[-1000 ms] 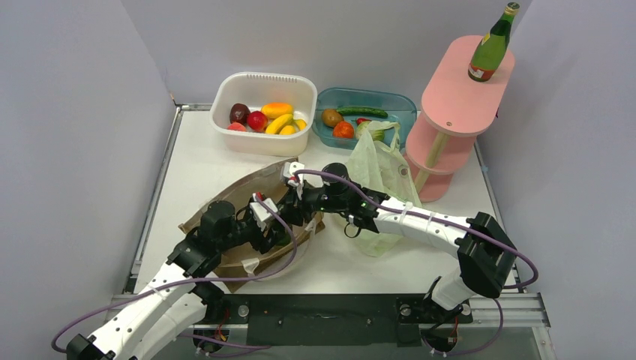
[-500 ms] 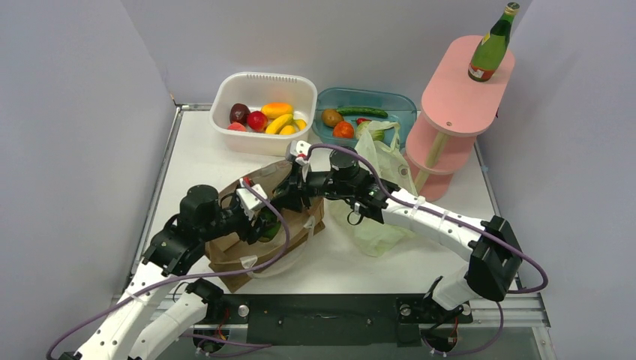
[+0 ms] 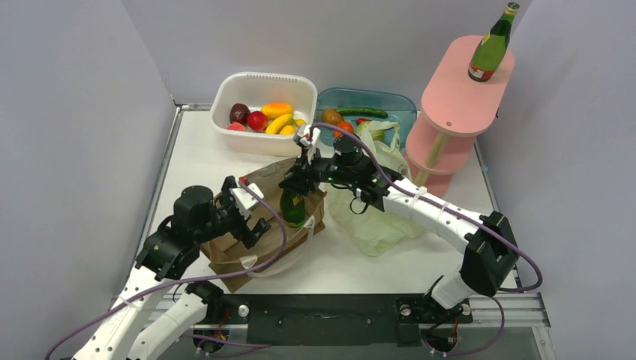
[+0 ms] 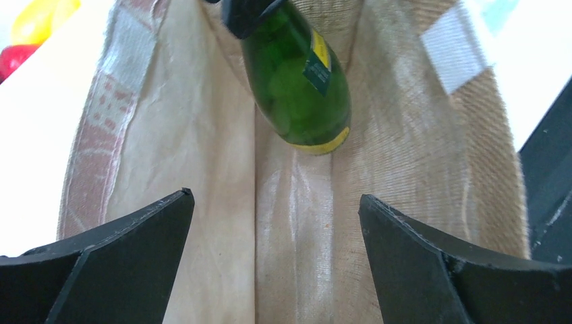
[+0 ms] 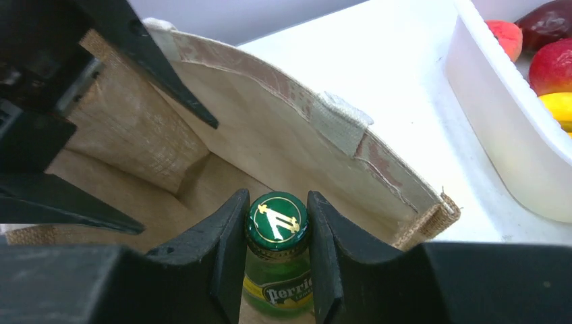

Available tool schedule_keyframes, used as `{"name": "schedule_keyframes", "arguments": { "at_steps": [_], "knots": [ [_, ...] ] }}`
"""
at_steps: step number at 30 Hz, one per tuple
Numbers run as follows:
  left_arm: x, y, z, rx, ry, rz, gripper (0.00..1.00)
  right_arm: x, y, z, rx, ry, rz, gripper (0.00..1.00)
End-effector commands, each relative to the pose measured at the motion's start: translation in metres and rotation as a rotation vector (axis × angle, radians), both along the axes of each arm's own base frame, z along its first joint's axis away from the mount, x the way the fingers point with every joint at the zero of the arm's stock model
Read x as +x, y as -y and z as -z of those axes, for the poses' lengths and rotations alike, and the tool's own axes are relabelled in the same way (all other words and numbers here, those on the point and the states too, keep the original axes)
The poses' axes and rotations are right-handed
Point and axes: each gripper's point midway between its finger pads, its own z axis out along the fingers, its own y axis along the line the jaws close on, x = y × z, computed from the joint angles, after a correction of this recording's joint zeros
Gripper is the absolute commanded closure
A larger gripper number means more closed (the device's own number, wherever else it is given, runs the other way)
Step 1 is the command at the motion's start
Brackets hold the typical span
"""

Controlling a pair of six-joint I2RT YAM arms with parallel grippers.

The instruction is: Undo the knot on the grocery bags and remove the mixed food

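Note:
I will carry the bottle with my right gripper up, outward and to the right in the top view, onto the pink stand's top (image 3: 465, 92), because another green bottle stands there.
The brown paper bag (image 3: 255, 244) stands upright at the table's middle left, mouth open. My right gripper (image 3: 297, 184) is shut on the neck of a green glass bottle (image 3: 292, 208) and holds it upright in the bag's mouth. In the right wrist view the fingers clamp just under the bottle's green cap (image 5: 276, 219). My left gripper (image 3: 250, 220) is open at the bag, and its wrist view looks into the bag (image 4: 202, 155) with the bottle's base (image 4: 297, 88) ahead. The pale green plastic bag (image 3: 379, 217) lies crumpled under the right arm.
A white tub (image 3: 262, 81) of fruit and a blue tray (image 3: 397, 101) of vegetables stand at the back. A pink tiered stand (image 3: 457, 101) at the back right carries another green bottle (image 3: 491, 45). Grey walls close in both sides.
My right gripper has drawn the green bottle up inside the paper bag. My left arm has pulled back to the left, and the bag has opened and shifted.

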Motion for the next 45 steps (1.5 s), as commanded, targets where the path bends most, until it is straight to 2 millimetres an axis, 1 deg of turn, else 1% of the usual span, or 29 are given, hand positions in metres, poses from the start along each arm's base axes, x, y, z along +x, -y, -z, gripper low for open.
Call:
{"name": "schedule_keyframes", "arguments": {
  "at_steps": [1, 3, 4, 5, 6, 7, 8, 9, 10, 13, 15, 16, 17, 18, 19, 22, 23, 24, 25, 28, 32, 35, 36, 38, 41, 42, 43, 44, 45],
  "knots": [
    [0.025, -0.015, -0.016, -0.035, 0.058, -0.185, 0.05, -0.006, -0.008, -0.119, 0.27, 0.168, -0.027, 1.0],
    [0.036, -0.021, -0.034, -0.13, 0.072, -0.304, 0.03, -0.008, -0.004, -0.137, 0.3, 0.174, -0.023, 1.0],
    [0.038, -0.019, -0.046, -0.191, 0.074, -0.329, 0.03, -0.009, -0.002, -0.145, 0.313, 0.181, -0.021, 1.0],
    [0.039, -0.018, -0.052, -0.23, 0.059, -0.35, 0.03, -0.01, 0.003, -0.157, 0.329, 0.189, -0.01, 1.0],
    [0.039, -0.017, -0.065, -0.277, 0.061, -0.364, 0.03, -0.01, 0.005, -0.162, 0.335, 0.189, -0.002, 1.0],
    [0.039, -0.015, -0.071, -0.331, 0.03, -0.388, 0.03, -0.009, 0.01, -0.171, 0.351, 0.189, 0.014, 1.0],
    [0.039, -0.015, -0.084, -0.367, 0.038, -0.395, 0.04, -0.006, 0.014, -0.174, 0.356, 0.187, 0.029, 1.0],
    [0.04, -0.014, -0.088, -0.402, 0.017, -0.413, 0.05, -0.004, 0.018, -0.182, 0.37, 0.186, 0.048, 1.0],
    [0.04, -0.015, -0.097, -0.425, 0.023, -0.418, 0.06, -0.001, 0.021, -0.184, 0.373, 0.182, 0.064, 1.0],
    [0.048, -0.019, -0.106, -0.455, 0.015, -0.465, 0.07, 0.007, 0.031, -0.205, 0.404, 0.184, 0.125, 1.0],
    [0.053, -0.023, -0.11, -0.454, 0.027, -0.491, 0.06, 0.014, 0.04, -0.22, 0.43, 0.19, 0.164, 1.0],
    [0.055, -0.023, -0.11, -0.451, 0.03, -0.495, 0.05, 0.018, 0.046, -0.231, 0.447, 0.198, 0.19, 1.0],
    [0.06, -0.028, -0.11, -0.444, 0.049, -0.527, 0.03, 0.02, 0.048, -0.235, 0.452, 0.2, 0.2, 1.0],
    [0.063, -0.032, -0.106, -0.43, 0.052, -0.551, 0.03, 0.023, 0.054, -0.246, 0.461, 0.211, 0.222, 1.0],
    [0.065, -0.033, -0.103, -0.407, 0.059, -0.554, 0.03, 0.026, 0.057, -0.249, 0.462, 0.215, 0.234, 1.0],
    [0.07, -0.034, -0.09, -0.349, 0.035, -0.564, 0.03, 0.031, 0.071, -0.27, 0.466, 0.24, 0.271, 1.0],
    [0.071, -0.034, -0.086, -0.335, 0.025, -0.567, 0.03, 0.035, 0.074, -0.269, 0.453, 0.24, 0.285, 1.0],
    [0.073, -0.034, -0.081, -0.321, 0.012, -0.572, 0.03, 0.035, 0.079, -0.277, 0.455, 0.252, 0.295, 1.0],
    [0.074, -0.033, -0.075, -0.31, 0.002, -0.57, 0.03, 0.039, 0.085, -0.277, 0.445, 0.249, 0.312, 1.0],
    [0.073, -0.025, -0.064, -0.281, -0.023, -0.521, 0.03, 0.042, 0.102, -0.294, 0.454, 0.276, 0.35, 1.0],
    [0.072, -0.014, -0.062, -0.273, -0.032, -0.455, 0.05, 0.049, 0.128, -0.311, 0.448, 0.312, 0.407, 1.0],
    [0.074, -0.011, -0.061, -0.263, -0.03, -0.435, 0.06, 0.057, 0.156, -0.329, 0.458, 0.352, 0.477, 1.0],
    [0.075, -0.01, -0.061, -0.257, -0.024, -0.427, 0.07, 0.061, 0.167, -0.332, 0.454, 0.361, 0.506, 1.0],
    [0.076, -0.008, -0.058, -0.245, -0.026, -0.411, 0.08, 0.062, 0.187, -0.342, 0.456, 0.39, 0.55, 1.0],
    [0.075, -0.006, -0.051, -0.246, -0.051, -0.408, 0.11, 0.058, 0.213, -0.362, 0.471, 0.445, 0.608, 1.0],
    [0.075, -0.005, -0.047, -0.246, -0.061, -0.408, 0.11, 0.057, 0.227, -0.371, 0.48, 0.471, 0.64, 1.0],
    [0.074, -0.004, -0.046, -0.257, -0.075, -0.409, 0.12, 0.057, 0.233, -0.375, 0.489, 0.476, 0.658, 1.0],
    [0.073, -0.003, -0.043, -0.26, -0.084, -0.407, 0.12, 0.056, 0.246, -0.384, 0.501, 0.497, 0.689, 1.0],
    [0.072, -0.001, -0.042, -0.263, -0.094, -0.4, 0.12, 0.056, 0.251, -0.389, 0.516, 0.496, 0.704, 1.0]
  ]
}}
